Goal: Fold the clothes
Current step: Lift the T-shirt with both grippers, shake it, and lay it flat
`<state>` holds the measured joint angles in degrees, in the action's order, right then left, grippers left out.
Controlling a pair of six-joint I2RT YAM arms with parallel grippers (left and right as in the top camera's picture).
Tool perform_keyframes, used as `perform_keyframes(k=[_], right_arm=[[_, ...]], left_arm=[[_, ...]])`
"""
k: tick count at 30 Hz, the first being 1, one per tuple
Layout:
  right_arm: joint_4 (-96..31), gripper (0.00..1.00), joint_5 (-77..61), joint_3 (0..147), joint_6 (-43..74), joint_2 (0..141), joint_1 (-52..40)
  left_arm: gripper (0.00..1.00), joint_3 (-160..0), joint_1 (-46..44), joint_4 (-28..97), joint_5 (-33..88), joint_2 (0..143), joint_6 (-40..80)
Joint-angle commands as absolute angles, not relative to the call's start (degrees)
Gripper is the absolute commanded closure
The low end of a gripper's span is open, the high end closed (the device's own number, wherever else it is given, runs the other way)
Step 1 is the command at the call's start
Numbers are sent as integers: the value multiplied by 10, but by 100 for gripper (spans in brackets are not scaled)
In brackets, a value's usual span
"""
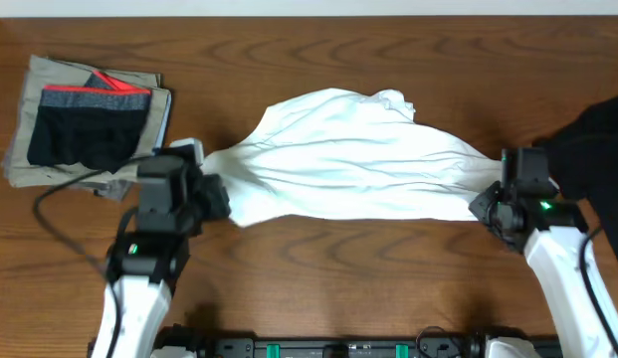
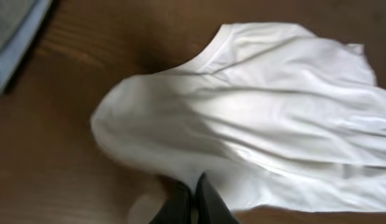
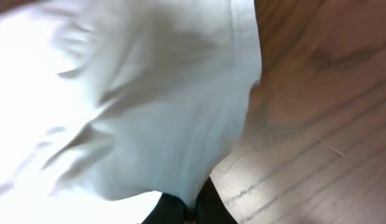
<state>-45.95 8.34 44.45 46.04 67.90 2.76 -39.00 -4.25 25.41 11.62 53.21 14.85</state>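
The tabletop is bare outward of my right gripper, so my right gripper will next lift the end of the shirt up and outward, then let it go while still high above the table.
The white T-shirt [image 1: 348,159] is stretched sideways across the middle of the table, pulled taut between my two grippers. My left gripper [image 1: 215,191] is shut on its left end; in the left wrist view the cloth [image 2: 267,118] runs up from the closed gripper [image 2: 194,198], with the neckline at the top. My right gripper [image 1: 485,206] is shut on the shirt's right end, and the right wrist view shows the fabric [image 3: 143,106] pinched in the gripper [image 3: 191,208]. A plain black garment [image 1: 595,159] lies at the table's right edge, just beyond the right gripper.
At the back left lies a stack of khaki-grey folded pieces [image 1: 30,109] with black shorts [image 1: 85,134] with a red-and-grey waistband on top. A black cable [image 1: 60,214] loops beside the left arm. Bare wooden table [image 1: 348,268] shows in front of the shirt.
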Motion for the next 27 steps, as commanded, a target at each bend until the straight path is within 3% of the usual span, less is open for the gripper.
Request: perform_keyframes(k=[1,14,27], right_arm=[[-477,99,101,463,461,640,39],[-579,99,102,598,409,604,38],[-637,99,101,792,346,604,38]], left_arm=[[94,-401,-43,277,116,473,152],[94,-448,-43,298,175,368,173],[94,-653,-43,350,164,369,121]])
